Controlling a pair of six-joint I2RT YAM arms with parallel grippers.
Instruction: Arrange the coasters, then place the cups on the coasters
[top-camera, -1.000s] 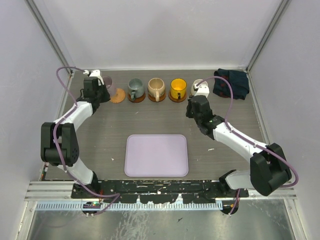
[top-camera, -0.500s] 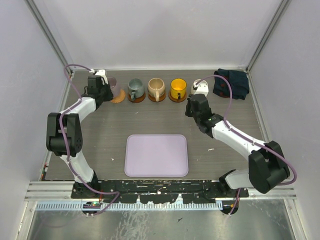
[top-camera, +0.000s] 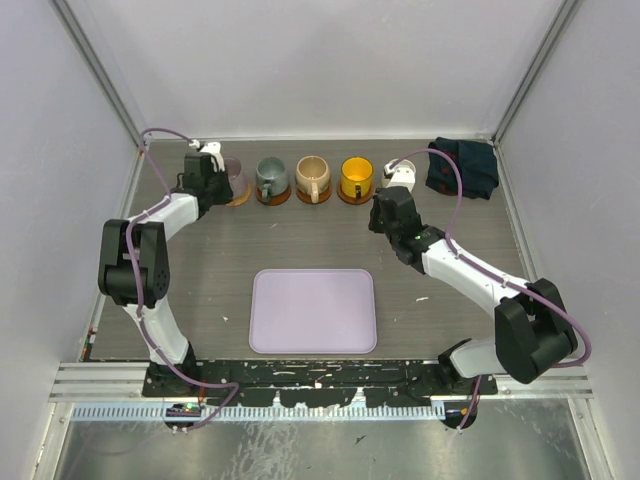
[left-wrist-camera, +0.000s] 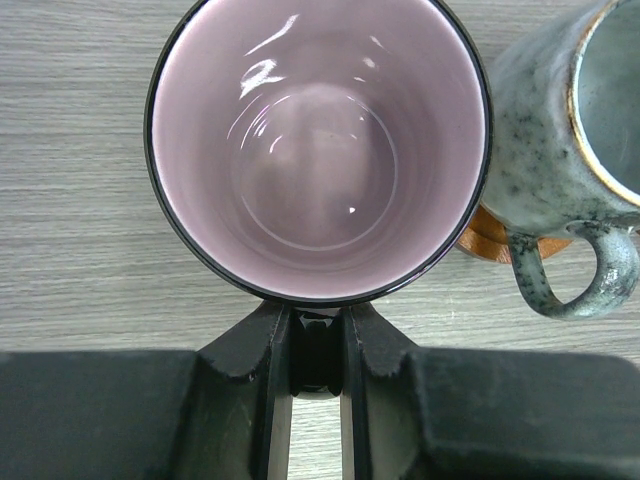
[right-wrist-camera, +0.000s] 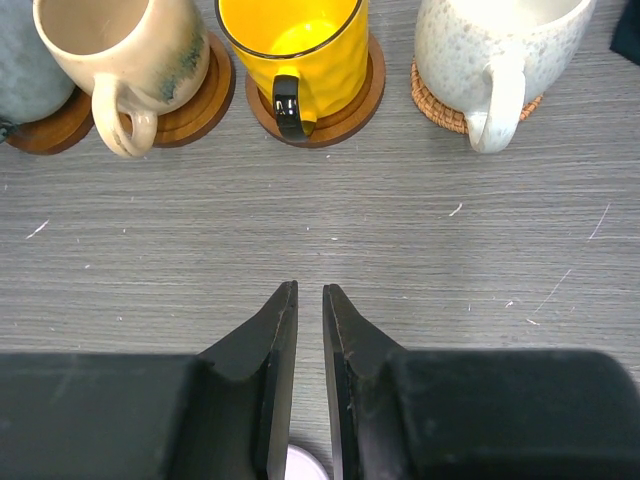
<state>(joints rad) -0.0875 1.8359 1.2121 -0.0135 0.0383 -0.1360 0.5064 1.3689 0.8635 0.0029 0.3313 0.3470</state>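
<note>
The left gripper will lower the pinkish-purple cup onto the orange-brown coaster (top-camera: 240, 194) below the gripper and let go of the handle, since every other cup stands on a coaster.
My left gripper (left-wrist-camera: 317, 330) is shut on the handle of the pinkish-purple cup (left-wrist-camera: 320, 150), which sits at the left end of the row (top-camera: 233, 172) over an orange-brown coaster (top-camera: 240, 194). I cannot tell whether the cup rests on it. Beside it stand the grey-green cup (left-wrist-camera: 560, 130), the tan cup (right-wrist-camera: 125, 45) and the yellow cup (right-wrist-camera: 295, 40), each on a brown coaster. The white cup (right-wrist-camera: 495, 45) sits on a woven coaster (right-wrist-camera: 435, 105). My right gripper (right-wrist-camera: 309, 295) hovers in front of the yellow cup, a narrow gap between its jaws and nothing in it.
A lavender tray (top-camera: 313, 310) lies in the middle near the arm bases. A dark blue cloth (top-camera: 462, 167) is bunched at the back right corner. Frame posts and walls close in the table on both sides.
My left gripper has carried the purple cup to the right, from beside the leftmost coaster to over it. The right arm has barely shifted.
</note>
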